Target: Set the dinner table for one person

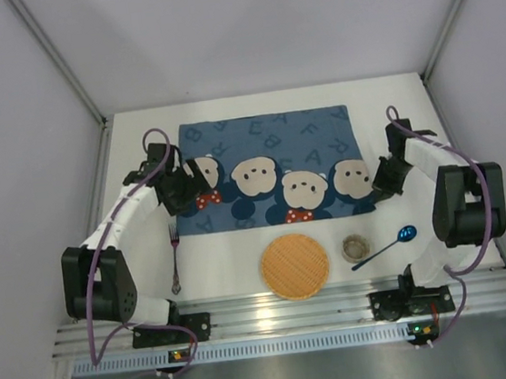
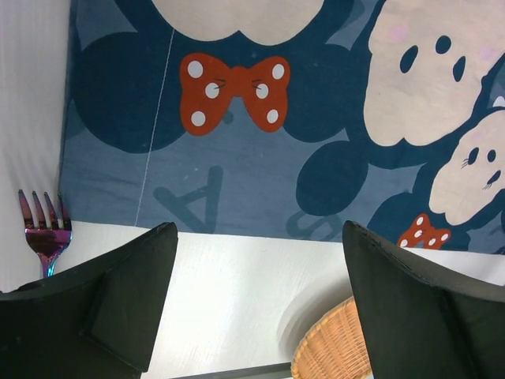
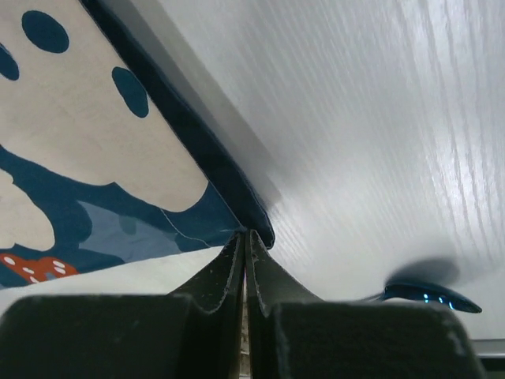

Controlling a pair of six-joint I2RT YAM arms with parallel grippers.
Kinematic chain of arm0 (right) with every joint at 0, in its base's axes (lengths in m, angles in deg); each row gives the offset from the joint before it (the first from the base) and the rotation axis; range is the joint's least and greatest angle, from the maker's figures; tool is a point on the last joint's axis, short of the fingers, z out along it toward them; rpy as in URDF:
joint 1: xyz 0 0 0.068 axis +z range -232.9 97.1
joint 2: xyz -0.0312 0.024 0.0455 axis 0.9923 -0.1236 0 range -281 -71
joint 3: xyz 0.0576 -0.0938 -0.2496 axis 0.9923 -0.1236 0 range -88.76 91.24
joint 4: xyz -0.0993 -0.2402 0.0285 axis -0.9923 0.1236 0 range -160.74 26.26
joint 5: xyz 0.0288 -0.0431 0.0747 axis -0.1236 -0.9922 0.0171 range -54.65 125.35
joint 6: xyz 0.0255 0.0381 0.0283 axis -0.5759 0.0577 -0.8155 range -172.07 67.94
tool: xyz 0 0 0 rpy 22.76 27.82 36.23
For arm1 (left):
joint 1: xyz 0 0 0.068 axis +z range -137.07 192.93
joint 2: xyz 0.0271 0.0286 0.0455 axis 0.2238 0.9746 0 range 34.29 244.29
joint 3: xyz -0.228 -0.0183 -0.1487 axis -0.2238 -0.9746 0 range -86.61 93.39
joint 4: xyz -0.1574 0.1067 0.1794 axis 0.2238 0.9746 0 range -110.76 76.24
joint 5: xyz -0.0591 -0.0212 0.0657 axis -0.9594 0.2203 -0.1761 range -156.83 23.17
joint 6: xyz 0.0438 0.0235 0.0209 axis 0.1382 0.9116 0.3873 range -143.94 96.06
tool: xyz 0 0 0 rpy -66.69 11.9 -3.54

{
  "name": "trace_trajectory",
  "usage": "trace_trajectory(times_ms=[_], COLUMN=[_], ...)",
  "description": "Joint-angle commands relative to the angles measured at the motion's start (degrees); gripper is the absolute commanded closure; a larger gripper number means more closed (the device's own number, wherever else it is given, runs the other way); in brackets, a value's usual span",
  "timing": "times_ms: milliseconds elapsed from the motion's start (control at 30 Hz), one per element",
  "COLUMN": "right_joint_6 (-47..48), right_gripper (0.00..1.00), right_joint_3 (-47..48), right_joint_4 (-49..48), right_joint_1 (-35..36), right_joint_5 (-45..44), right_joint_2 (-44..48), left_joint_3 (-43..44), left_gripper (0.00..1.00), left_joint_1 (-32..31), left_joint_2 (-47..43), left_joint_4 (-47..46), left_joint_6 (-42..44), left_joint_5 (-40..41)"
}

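Observation:
My left gripper needs to move back past the mat's corner first to get down over the fork's neck (image 1: 175,248) (image 2: 49,264) and close, because the purple fork is outside its fingers.
The blue bear-print cloth mat (image 1: 268,165) lies spread on the white dinner table (image 1: 225,266). My left gripper (image 1: 184,197) is open and empty above the mat's near left edge (image 2: 237,174), with its jaws wide apart (image 2: 256,237). My right gripper (image 1: 382,184) is shut (image 3: 245,235) on the mat's near right corner (image 3: 256,225), which is raised a little off the table (image 3: 355,118). A purple fork (image 1: 174,253) lies left of the mat's near edge and shows in the left wrist view (image 2: 43,229).
A round woven plate (image 1: 295,265) sits at the near middle and shows in the left wrist view (image 2: 331,347). A small cup (image 1: 356,249) and a blue spoon (image 1: 387,245) lie to its right; the spoon's bowl (image 3: 430,294) is close to my right gripper. Walls enclose the table.

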Motion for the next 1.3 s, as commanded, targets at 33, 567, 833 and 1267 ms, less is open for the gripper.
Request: trace_trajectory(times_ms=[33,567,833,1267], right_joint_6=[0.7,1.4,1.7,2.9], right_gripper=[1.0,0.19,0.19,0.2], right_joint_3=[-4.3,1.3,2.2,1.4], right_joint_4=[2.0,6.8,8.2,9.0], right_joint_1=[-0.1,0.2,0.3,0.3], right_joint_5=[1.7,-5.3,-3.9,-4.4], right_joint_2=[6.7,11.3,13.0,14.0], left_joint_3=[0.6,-3.7,-11.9,-13.9], left_gripper=[0.09,0.16,0.2,0.28], left_joint_1=[-0.8,-1.0,-0.8,2.2], left_joint_2=[0.1,-7.3,-10.4,1.7], left_joint_4=[-2.6,17.1,8.0,2.2], left_joint_6=[0.2,-4.2,4.9,8.2], left_joint_5=[0.7,24.8,24.0,15.4])
